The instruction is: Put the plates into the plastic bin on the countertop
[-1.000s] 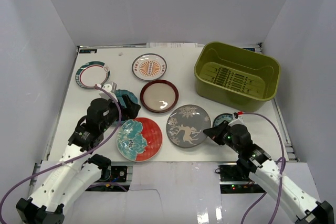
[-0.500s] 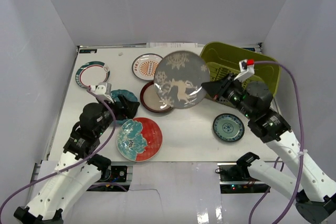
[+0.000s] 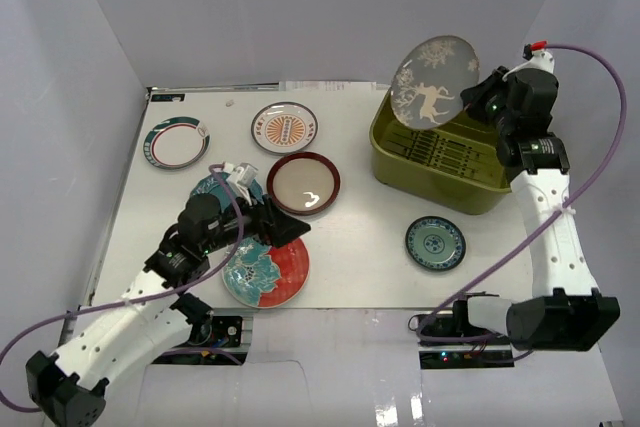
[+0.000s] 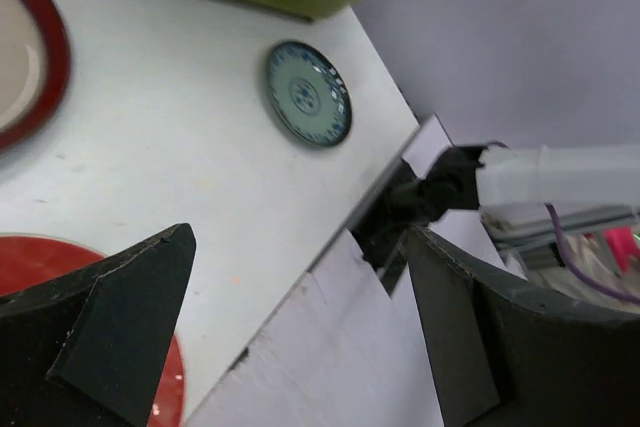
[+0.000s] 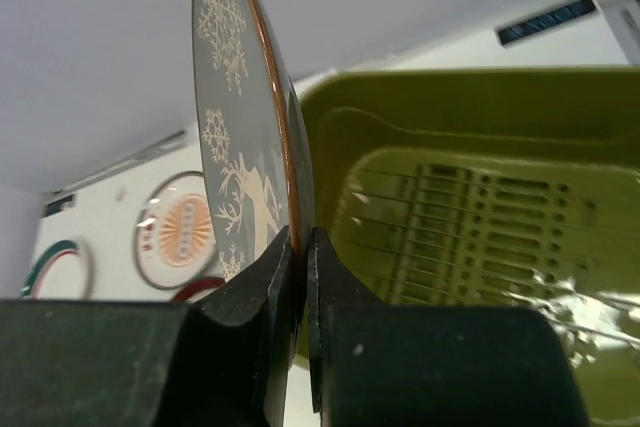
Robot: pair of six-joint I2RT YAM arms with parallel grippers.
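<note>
The robot will next lower its right gripper into the olive-green bin (image 3: 451, 177) and release the grey reindeer plate on the bin's slotted bottom, since that bottom is bare beneath it.
My right gripper (image 3: 474, 99) (image 5: 300, 247) is shut on the rim of the grey reindeer plate (image 3: 434, 80) (image 5: 238, 117), which stands on edge in the air over the back left of the olive-green plastic bin (image 3: 451, 177) (image 5: 480, 207). The bin holds nothing. My left gripper (image 3: 288, 227) (image 4: 300, 337) stands wide open and empty just over the right edge of the red plate with teal flowers (image 3: 264, 267) (image 4: 25, 259). The small blue-and-white plate (image 3: 435, 243) (image 4: 308, 94) lies on the white countertop (image 3: 370, 237) in front of the bin.
A dark-red rimmed plate (image 3: 303, 183), a white sunburst plate (image 3: 284, 128) and a teal-rimmed plate (image 3: 176, 141) lie left of the bin. A teal scalloped plate (image 3: 214, 185) is partly under my left arm. White walls close in the countertop.
My right arm has lifted the grey plate off the countertop and swung it up and back over the bin. My left arm has moved right, over the red plate, and its jaws opened slightly wider.
</note>
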